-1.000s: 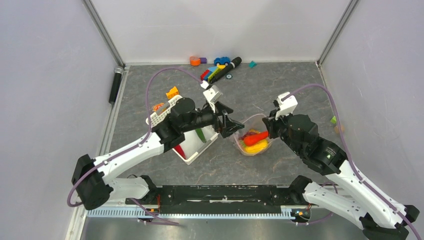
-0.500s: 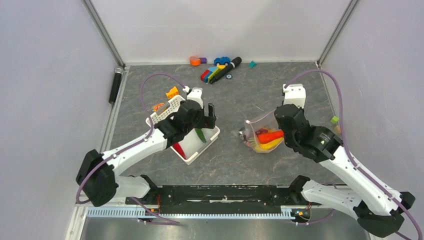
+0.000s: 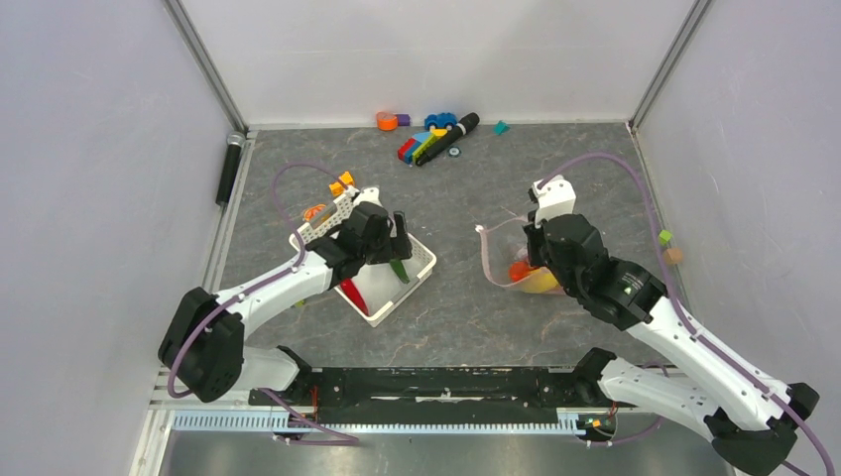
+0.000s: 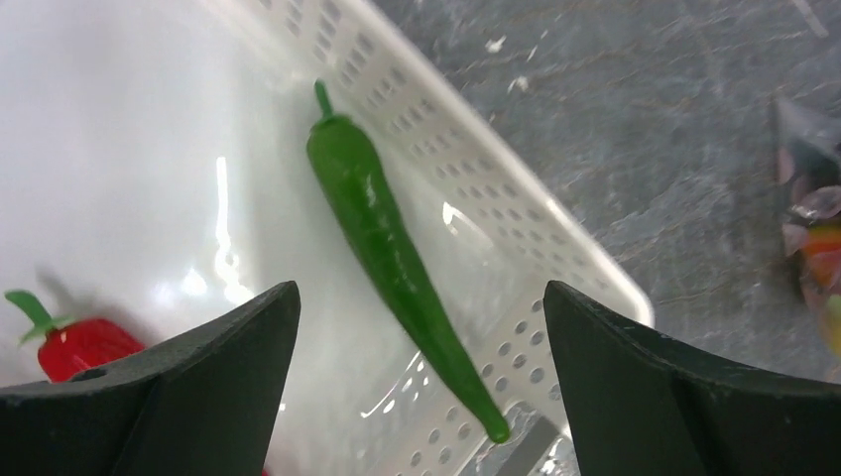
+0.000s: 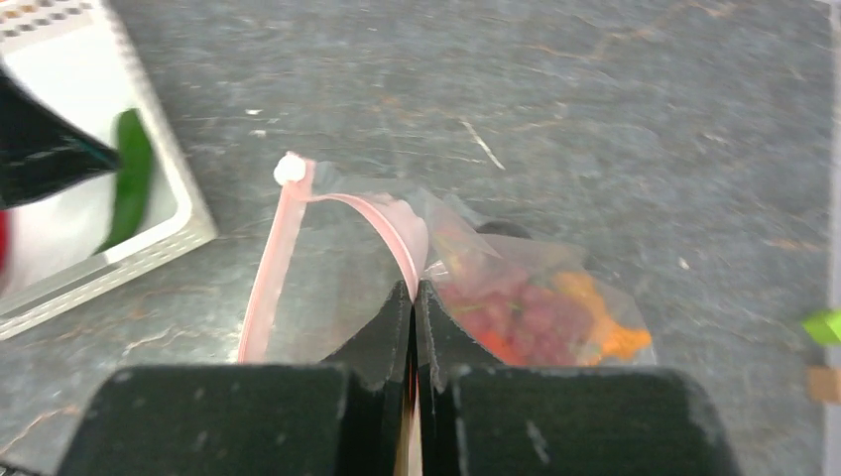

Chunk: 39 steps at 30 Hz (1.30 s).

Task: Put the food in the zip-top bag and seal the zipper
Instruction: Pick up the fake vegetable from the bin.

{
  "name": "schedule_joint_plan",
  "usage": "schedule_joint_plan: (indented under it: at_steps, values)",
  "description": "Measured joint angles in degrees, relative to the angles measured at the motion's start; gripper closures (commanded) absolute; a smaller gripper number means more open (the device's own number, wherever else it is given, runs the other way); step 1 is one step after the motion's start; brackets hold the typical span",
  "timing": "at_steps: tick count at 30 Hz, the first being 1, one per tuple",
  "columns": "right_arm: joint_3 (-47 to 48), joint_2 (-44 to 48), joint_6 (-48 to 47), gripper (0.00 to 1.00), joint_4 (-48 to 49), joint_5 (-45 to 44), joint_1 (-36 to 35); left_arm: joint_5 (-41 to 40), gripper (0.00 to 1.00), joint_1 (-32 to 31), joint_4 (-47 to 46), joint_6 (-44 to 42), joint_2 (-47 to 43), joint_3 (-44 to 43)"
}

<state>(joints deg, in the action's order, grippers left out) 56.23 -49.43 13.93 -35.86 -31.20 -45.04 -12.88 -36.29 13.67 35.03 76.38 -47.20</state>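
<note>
The left gripper will next go down into the basket and close on the chilli's thick stalk end [image 4: 359,188] below it, because this food is outside the bag.
The clear zip-top bag [image 3: 508,260] lies right of centre with red, orange and purple food [image 5: 536,307] inside. My right gripper [image 5: 415,290] is shut on the bag's pink zipper strip [image 5: 392,223], which loops out to the left with a white slider [image 5: 290,169] at its end. My left gripper [image 4: 421,327] is open above the white basket [image 3: 421,260], straddling a green chilli [image 4: 382,223] that lies against the basket's wall. A red toy fruit [image 4: 74,342] with a green stalk lies in the basket by the left finger.
Coloured toy blocks and a toy car [image 3: 428,139] lie at the back of the table. An orange block [image 3: 342,181] sits behind the basket. A black cylinder [image 3: 229,169] lies along the left rail. Small green and tan pieces [image 3: 666,244] lie at the right wall.
My left gripper has drawn back from the bag to above the basket and hangs over the green chilli. My right gripper, holding the bag's strip, has shifted the bag a little.
</note>
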Motion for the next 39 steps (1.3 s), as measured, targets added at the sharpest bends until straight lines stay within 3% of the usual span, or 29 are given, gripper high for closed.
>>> schedule_joint_plan:
  at_steps: [7,19,30,35,39]
  values:
    - [-5.4,6.7,-2.6,0.96,8.2,8.9,0.0,0.1,0.1,0.0,0.0,4.8,1.3,4.9]
    - [-9.1,9.9,-3.3,0.96,12.3,9.7,0.0,-0.1,0.3,4.0,-8.8,12.1,10.3,6.4]
    - [-10.1,11.0,-3.6,0.95,12.7,8.4,0.0,3.0,0.68,5.2,-12.5,13.7,18.9,-0.2]
    - [-10.2,11.2,-3.6,0.95,12.7,7.5,0.0,3.0,0.96,5.2,-12.0,13.8,19.1,-0.6]
    - [-10.2,11.2,-3.6,0.95,12.7,6.6,0.0,2.4,0.98,5.2,-10.3,13.7,18.4,-0.6]
